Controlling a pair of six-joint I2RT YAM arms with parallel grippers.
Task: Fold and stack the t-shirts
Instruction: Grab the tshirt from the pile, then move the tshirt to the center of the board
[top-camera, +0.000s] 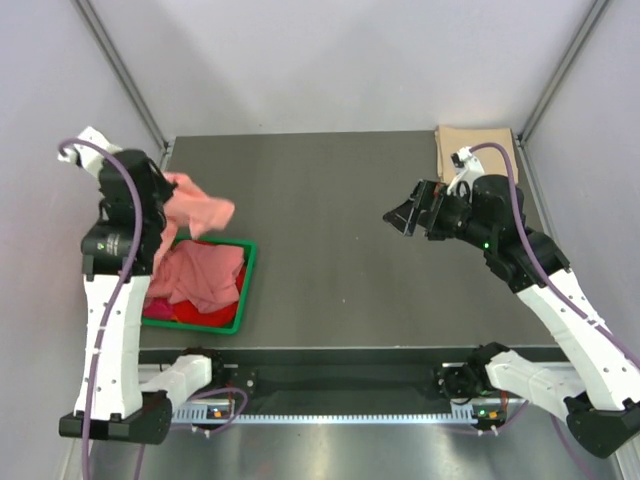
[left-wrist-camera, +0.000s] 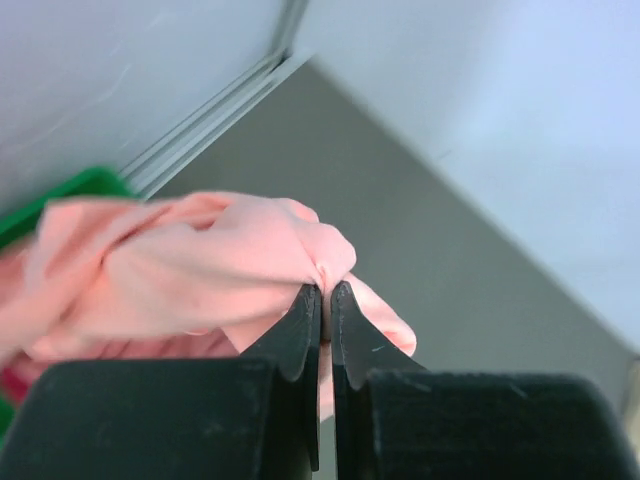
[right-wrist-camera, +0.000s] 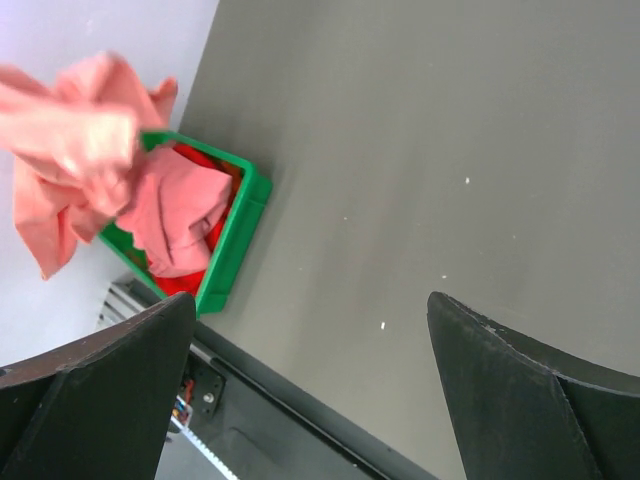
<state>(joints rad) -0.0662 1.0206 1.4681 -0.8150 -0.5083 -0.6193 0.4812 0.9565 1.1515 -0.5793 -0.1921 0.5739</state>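
The table is bare beside the tan-beige t-shirt. I will move my left gripper to the right in the top view over that clear part of the table and let go of the t-shirt's edge.
My left gripper (left-wrist-camera: 327, 288) is shut on a bunched fold of a salmon-pink t-shirt (left-wrist-camera: 200, 270), which hangs lifted over the green bin at the table's left (top-camera: 200, 205). In the top view the cloth hides the left fingers. Another pink t-shirt (top-camera: 200, 275) lies heaped in the bin over a red one (top-camera: 165, 312). A tan-beige folded t-shirt (top-camera: 475, 150) lies flat at the table's back right corner. My right gripper (top-camera: 400, 215) hovers open over the right half of the table, nothing between its fingers (right-wrist-camera: 310, 300).
The green plastic bin (top-camera: 245, 290) stands at the table's near left edge, also seen in the right wrist view (right-wrist-camera: 235, 250). Dark grey table (top-camera: 330, 220) spreads between the arms. Pale walls and metal frame posts close in the back and sides.
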